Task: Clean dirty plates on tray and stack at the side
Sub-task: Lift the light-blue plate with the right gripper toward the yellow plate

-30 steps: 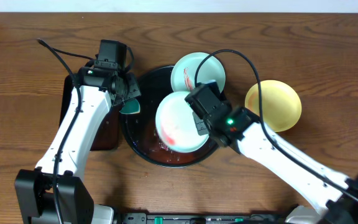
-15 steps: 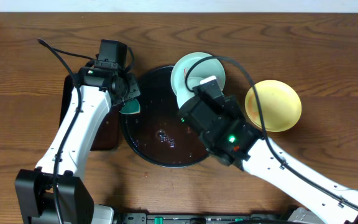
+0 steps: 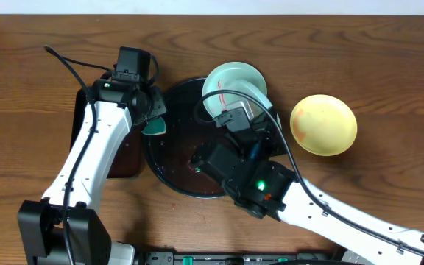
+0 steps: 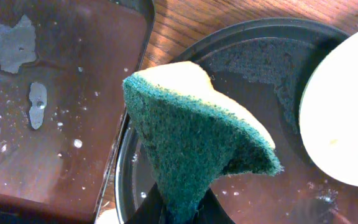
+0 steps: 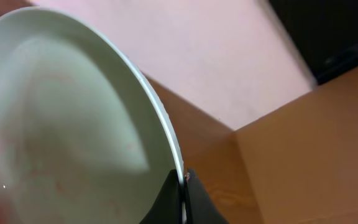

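Note:
The yellow plate [image 3: 323, 125] is beside the tray, so my right gripper will next swing to the right in the overhead view and bring the plate down flat onto it.
My right gripper [image 5: 182, 180] is shut on the rim of a light aqua plate [image 5: 73, 124] and holds it raised and tipped on edge. Faint red streaks show on its face. In the overhead view the right gripper [image 3: 240, 109] is over the back right of the round black tray [image 3: 171, 158]. There the held plate overlaps a second aqua plate [image 3: 230, 77], which rests on the tray's back rim. A pale yellow plate [image 3: 324, 124] lies on the wood to the right. My left gripper [image 4: 185, 211] is shut on a teal sponge [image 4: 197, 137] over the tray's left rim [image 4: 260, 43].
A smaller rectangular black tray [image 3: 124, 158] lies left of the round one, wet and speckled in the left wrist view [image 4: 55, 93]. A smear of red sauce and water [image 3: 193, 168] sits on the round tray's floor. The right arm stretches across the front right of the table.
The right gripper has lifted the aqua plate off the tray's middle and tipped it upright, moving it toward the back. The tray floor now shows a smear of red sauce and water. The left arm has not moved.

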`<state>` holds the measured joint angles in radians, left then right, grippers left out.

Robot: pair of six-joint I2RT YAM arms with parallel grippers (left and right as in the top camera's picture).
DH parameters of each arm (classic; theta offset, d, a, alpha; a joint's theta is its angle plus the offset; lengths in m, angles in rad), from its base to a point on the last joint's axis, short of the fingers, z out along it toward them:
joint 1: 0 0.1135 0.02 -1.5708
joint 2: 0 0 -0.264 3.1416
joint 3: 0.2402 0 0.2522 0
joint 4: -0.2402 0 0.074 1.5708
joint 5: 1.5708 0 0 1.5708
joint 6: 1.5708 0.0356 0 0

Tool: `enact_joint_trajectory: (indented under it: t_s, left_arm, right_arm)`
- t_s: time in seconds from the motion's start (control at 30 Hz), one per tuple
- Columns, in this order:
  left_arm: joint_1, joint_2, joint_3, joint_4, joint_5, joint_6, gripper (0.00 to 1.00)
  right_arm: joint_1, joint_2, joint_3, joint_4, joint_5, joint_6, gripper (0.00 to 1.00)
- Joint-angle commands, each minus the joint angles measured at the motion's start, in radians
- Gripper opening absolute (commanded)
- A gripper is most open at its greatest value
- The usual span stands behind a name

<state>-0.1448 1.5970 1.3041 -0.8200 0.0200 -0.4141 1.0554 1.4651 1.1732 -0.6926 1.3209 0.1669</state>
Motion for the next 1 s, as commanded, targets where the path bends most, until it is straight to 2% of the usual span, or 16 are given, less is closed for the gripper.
enact_joint_trajectory:
  t_s: [0.0, 0.23, 0.37, 0.5, 0.67, 0.83, 0.97]
  left_arm:
    - [0.004, -0.001, 0.009, -0.002, -0.012, 0.017, 0.08]
    - [0.004, -0.001, 0.009, -0.002, -0.012, 0.016, 0.08]
    - [0.004, -0.001, 0.009, -0.002, -0.012, 0.016, 0.08]
    - [0.004, -0.001, 0.009, -0.002, -0.013, 0.016, 0.08]
    - [0.004, 0.0, 0.009, -0.002, -0.012, 0.017, 0.08]
    - [0.004, 0.0, 0.009, -0.002, -0.013, 0.017, 0.08]
    - [0.004, 0.0, 0.009, -0.002, -0.013, 0.017, 0.08]
  right_arm:
    - [0.014, -0.018, 0.002, 0.004, 0.112, -0.012, 0.01]
    - [0.013, -0.018, 0.002, 0.004, 0.106, 0.005, 0.01]
    - [0.003, -0.018, 0.002, 0.003, 0.0, 0.005, 0.01]
    - [-0.016, -0.018, 0.002, -0.017, -0.134, 0.073, 0.01]
    - [-0.094, -0.018, 0.002, -0.093, -0.445, 0.221, 0.01]
    - [-0.241, -0.018, 0.002, -0.102, -0.83, 0.241, 0.01]
    - [-0.414, -0.018, 0.002, -0.095, -1.12, 0.235, 0.01]
